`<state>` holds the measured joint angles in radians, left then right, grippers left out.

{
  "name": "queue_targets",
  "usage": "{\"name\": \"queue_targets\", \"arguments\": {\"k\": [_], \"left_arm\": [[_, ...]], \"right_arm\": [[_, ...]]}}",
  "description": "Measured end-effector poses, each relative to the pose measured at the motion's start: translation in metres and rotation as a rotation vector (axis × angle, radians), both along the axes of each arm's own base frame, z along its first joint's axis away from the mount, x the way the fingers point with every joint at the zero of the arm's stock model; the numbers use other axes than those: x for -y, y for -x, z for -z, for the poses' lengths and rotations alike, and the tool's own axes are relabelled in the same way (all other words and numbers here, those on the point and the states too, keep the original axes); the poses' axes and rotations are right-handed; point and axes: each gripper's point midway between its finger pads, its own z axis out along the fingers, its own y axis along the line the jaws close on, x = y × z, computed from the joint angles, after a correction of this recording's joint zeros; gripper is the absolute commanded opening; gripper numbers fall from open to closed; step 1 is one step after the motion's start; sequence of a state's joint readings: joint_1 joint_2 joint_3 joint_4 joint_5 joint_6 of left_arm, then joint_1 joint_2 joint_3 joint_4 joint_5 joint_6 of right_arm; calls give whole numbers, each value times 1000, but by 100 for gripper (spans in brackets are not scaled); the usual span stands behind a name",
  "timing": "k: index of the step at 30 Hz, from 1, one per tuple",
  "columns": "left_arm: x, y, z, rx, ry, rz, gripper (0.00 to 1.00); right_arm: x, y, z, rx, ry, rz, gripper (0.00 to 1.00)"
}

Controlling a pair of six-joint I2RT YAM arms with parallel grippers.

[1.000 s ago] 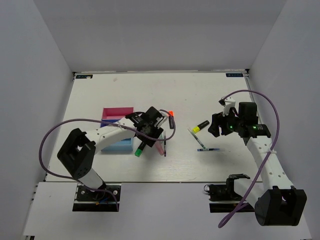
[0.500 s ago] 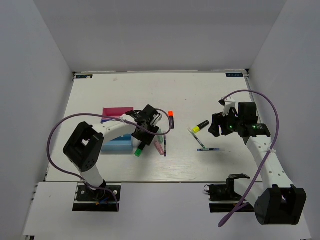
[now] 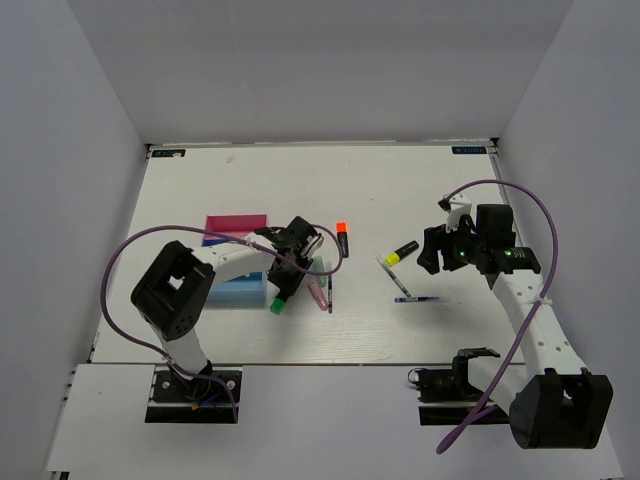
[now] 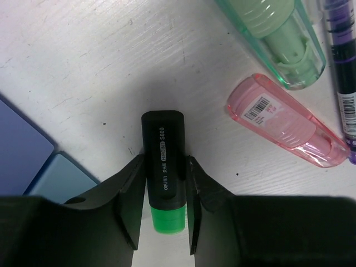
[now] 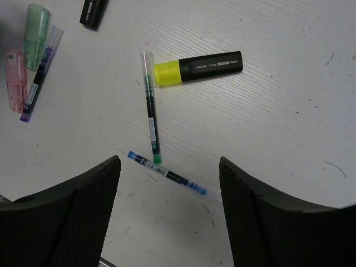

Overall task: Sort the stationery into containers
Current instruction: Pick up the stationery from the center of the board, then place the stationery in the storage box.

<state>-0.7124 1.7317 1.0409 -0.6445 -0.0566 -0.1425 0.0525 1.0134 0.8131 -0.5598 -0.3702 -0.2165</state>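
The inside of the magenta tray (image 3: 235, 224) has free space, so the left gripper next needs to lift the black highlighter, carry it outward over the tray and release it there.
My left gripper (image 4: 164, 167) is shut on a black highlighter with a green cap (image 4: 163, 161), which lies on the table by the light blue tray (image 4: 61, 178) and the dark blue tray (image 4: 19, 156). In the top view this gripper (image 3: 285, 283) covers most of the highlighter, and the green cap (image 3: 275, 307) sticks out. A pastel green highlighter (image 4: 275, 33), a pink highlighter (image 4: 286, 122) and a purple pen (image 4: 342, 72) lie just to its right. My right gripper (image 5: 168, 162) is open above a blue pen (image 5: 169, 175), a green pen (image 5: 150, 105) and a yellow-capped highlighter (image 5: 197, 68).
The magenta tray (image 3: 237, 222) stands behind the light blue tray (image 3: 235, 291), with the dark blue tray (image 3: 213, 241) between them, mostly hidden by my left arm. An orange-capped highlighter (image 3: 341, 237) lies mid-table. My right gripper (image 3: 432, 250) is right of the yellow-capped highlighter (image 3: 402, 251).
My left gripper has moved left and toward the near edge and now straddles the green-capped highlighter. The highlighter has stayed in place. The right arm has not moved.
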Motion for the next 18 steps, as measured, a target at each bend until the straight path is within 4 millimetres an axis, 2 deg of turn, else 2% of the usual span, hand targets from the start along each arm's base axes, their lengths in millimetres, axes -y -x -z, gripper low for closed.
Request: {"name": "queue_targets", "arguments": {"k": [2,4,8,9,11,12,15,18], "left_arm": [[1,1,0,2,-1,3,4],[2,1,-1,7,-4,9,0],[11,9,-7,5,-9,50,0],[16,9,-13,7,-8,68,0],[30,5,-31,30,14,103,0],[38,-1,-46,53,30,124,0],[57,-29,-102,165,100,176,0],[50,-59,-147,261,135,204,0]], "right_arm": [[0,0,0,0,1,1,74],[0,0,0,1,1,1,74],[0,0,-1,5,0,-1,76],[0,0,-2,7,0,-1,69],[0,0,-2,12,0,-6,58],[0,0,-3,14,0,-7,48],[-1,1,-5,20,-4,-7,44],[-1,1,-7,27,-7,-8,40]]}}
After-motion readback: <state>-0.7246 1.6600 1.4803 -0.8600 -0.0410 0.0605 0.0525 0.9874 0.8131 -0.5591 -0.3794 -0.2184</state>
